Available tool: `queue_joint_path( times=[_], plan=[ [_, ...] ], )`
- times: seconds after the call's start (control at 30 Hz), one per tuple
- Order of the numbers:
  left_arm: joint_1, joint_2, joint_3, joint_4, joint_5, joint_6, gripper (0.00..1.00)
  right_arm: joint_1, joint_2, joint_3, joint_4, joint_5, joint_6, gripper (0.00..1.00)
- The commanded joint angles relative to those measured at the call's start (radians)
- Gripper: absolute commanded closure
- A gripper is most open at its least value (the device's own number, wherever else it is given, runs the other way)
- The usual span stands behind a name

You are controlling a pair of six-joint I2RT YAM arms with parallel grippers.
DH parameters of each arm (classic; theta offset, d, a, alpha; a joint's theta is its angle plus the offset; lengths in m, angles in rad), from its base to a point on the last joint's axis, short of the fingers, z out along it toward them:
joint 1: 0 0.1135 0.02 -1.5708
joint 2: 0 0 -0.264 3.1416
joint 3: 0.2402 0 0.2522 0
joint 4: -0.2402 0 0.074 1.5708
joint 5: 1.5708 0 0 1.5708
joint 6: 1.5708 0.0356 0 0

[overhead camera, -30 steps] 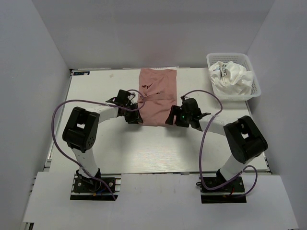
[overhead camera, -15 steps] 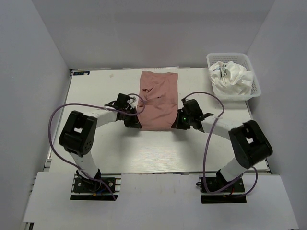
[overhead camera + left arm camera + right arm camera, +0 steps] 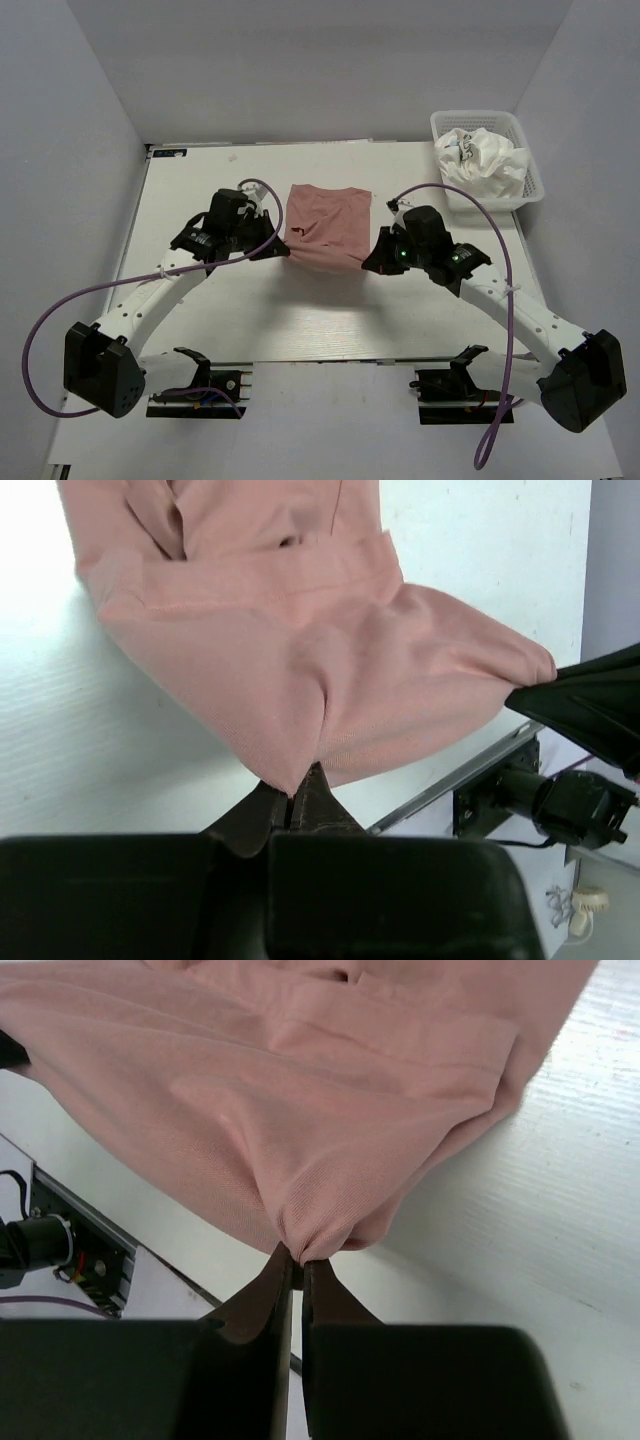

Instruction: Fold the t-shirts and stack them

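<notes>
The t-shirt's far edge [image 3: 301, 188] lies outward of and below my left gripper, so next my left gripper needs to move outward and down to release its pinched corner there.
The dusty pink t-shirt [image 3: 327, 225] hangs lifted above the middle of the table, stretched between both arms. My left gripper [image 3: 283, 252] is shut on its near left corner; in the left wrist view the cloth [image 3: 300, 650] is pinched at the gripper [image 3: 292, 792]. My right gripper [image 3: 370, 262] is shut on the near right corner, and the right wrist view shows the pink cloth [image 3: 300, 1110] bunched in the gripper [image 3: 298, 1260]. White t-shirts [image 3: 480, 163] with dark print lie crumpled in the basket.
A white mesh basket [image 3: 535, 180] stands at the back right of the table [image 3: 300, 320]. Purple cables loop from both arms. Grey walls close in the left, right and back sides.
Both grippers have shut on the near corners of the pink t-shirt and lifted it. The shirt's far edge has moved toward the front and the cloth looks shorter. Both arms have stretched out.
</notes>
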Motion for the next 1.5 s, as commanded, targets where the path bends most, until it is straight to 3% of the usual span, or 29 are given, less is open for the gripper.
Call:
queue_joint_path(
  times=[0.0, 0.2, 0.47, 1.03, 1.1, 1.13, 1.17, 1.2, 1.23, 1.37, 1.47],
  plan=[
    [0.004, 0.002, 0.087, -0.035, -0.094, -0.005, 1.00, -0.009, 0.008, 0.110, -0.043, 0.052, -0.016, 1.00],
    [0.004, 0.149, 0.266, -0.036, -0.171, -0.003, 1.00, -0.023, 0.090, 0.223, -0.049, 0.225, 0.034, 1.00],
    [0.025, 0.390, 0.502, -0.049, -0.221, 0.027, 1.00, -0.084, 0.236, 0.345, -0.060, 0.294, 0.032, 1.00],
    [0.102, 0.952, 1.019, -0.121, -0.230, 0.038, 1.00, -0.256, 0.750, 0.724, -0.020, 0.228, -0.005, 1.00],
    [0.111, 1.010, 1.105, -0.134, -0.252, 0.038, 1.00, -0.262, 0.846, 0.784, -0.001, 0.201, -0.006, 0.94],
    [0.111, 1.068, 1.134, -0.144, -0.252, 0.028, 0.98, -0.281, 0.874, 0.824, 0.006, 0.169, -0.012, 0.74],
    [0.122, 1.096, 1.201, -0.167, -0.252, 0.028, 0.89, -0.287, 0.949, 0.874, 0.003, 0.133, -0.022, 0.58],
    [0.134, 1.116, 1.226, -0.167, -0.238, 0.028, 0.57, -0.287, 0.968, 0.922, 0.017, 0.101, -0.031, 0.45],
    [0.144, 1.128, 1.252, -0.167, -0.229, 0.028, 0.02, -0.299, 1.006, 0.974, 0.017, 0.087, -0.040, 0.13],
    [0.153, 1.087, 1.201, -0.101, -0.204, 0.040, 0.00, -0.304, 1.034, 1.048, -0.006, 0.020, -0.071, 0.10],
    [0.153, 1.035, 1.087, -0.049, -0.175, 0.058, 0.00, -0.304, 0.953, 0.906, 0.040, 0.006, -0.063, 0.10]
  ],
)
